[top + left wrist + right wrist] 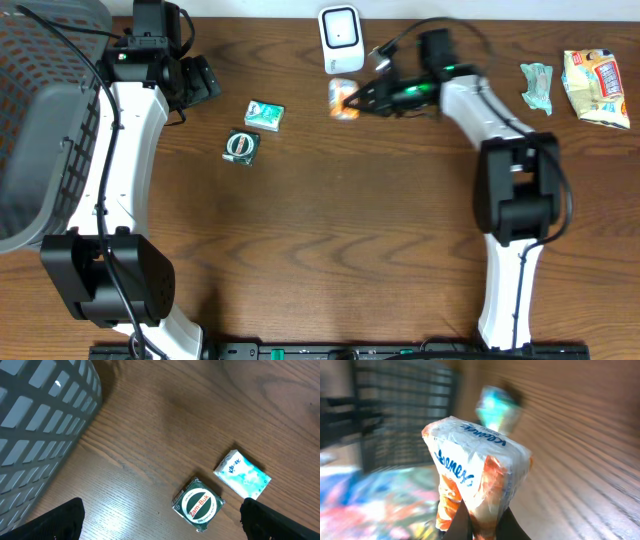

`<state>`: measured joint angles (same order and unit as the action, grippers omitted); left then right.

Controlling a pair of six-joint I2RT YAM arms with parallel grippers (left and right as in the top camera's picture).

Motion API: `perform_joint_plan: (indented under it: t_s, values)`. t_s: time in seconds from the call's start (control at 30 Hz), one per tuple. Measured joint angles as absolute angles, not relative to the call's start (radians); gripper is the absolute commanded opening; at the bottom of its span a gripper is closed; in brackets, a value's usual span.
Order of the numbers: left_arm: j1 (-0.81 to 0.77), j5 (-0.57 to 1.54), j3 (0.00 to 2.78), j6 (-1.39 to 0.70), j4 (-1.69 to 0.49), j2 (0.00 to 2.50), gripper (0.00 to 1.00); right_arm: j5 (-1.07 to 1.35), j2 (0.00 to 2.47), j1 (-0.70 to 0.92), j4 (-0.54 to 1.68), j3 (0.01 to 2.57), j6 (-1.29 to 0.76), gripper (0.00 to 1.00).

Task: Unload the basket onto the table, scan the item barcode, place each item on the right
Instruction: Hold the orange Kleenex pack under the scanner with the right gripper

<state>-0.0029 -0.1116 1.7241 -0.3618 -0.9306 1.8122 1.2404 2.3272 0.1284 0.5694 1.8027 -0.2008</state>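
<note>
The scanner (340, 38) lies outward of the packet, so my right gripper next goes outward past it, then over the gap (557, 66) beside the snack bag, and releases.
My right gripper (362, 97) is shut on an orange-and-white plastic packet (344, 98), holding it just below the white barcode scanner (340, 38) at the table's back edge. In the right wrist view the packet (475, 470) sticks up from between the dark fingers (460, 522), pinched at its lower end, and the background is blurred. No barcode shows on it. My left gripper (200, 82) stands open at the back left, beside the basket, with nothing between its fingers (65, 520).
A green Zam-Buk box (198, 504) and a teal-and-white tissue pack (242, 474) lie left of centre. A grey mesh basket (40, 120) fills the far left. At the back right lie a teal wrapper (537, 85) and a snack bag (596, 88).
</note>
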Motion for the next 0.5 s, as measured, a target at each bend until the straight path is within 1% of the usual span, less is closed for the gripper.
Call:
perform_joint_plan:
  t_s: [0.1, 0.2, 0.5]
  values:
    - [-0.003, -0.111, 1.724, -0.361, -0.931, 1.812, 0.98, 1.377, 2.323, 0.067, 0.569, 1.803, -0.154, 0.01]
    - [-0.003, -0.111, 1.724, -0.361, -0.931, 1.812, 0.98, 1.449, 2.323, 0.023, 0.572, 1.803, -0.131, 0.01]
    - [-0.003, -0.111, 1.724, -0.362, -0.931, 1.812, 0.98, 1.517, 2.323, 0.019, 0.575, 1.803, -0.113, 0.01]
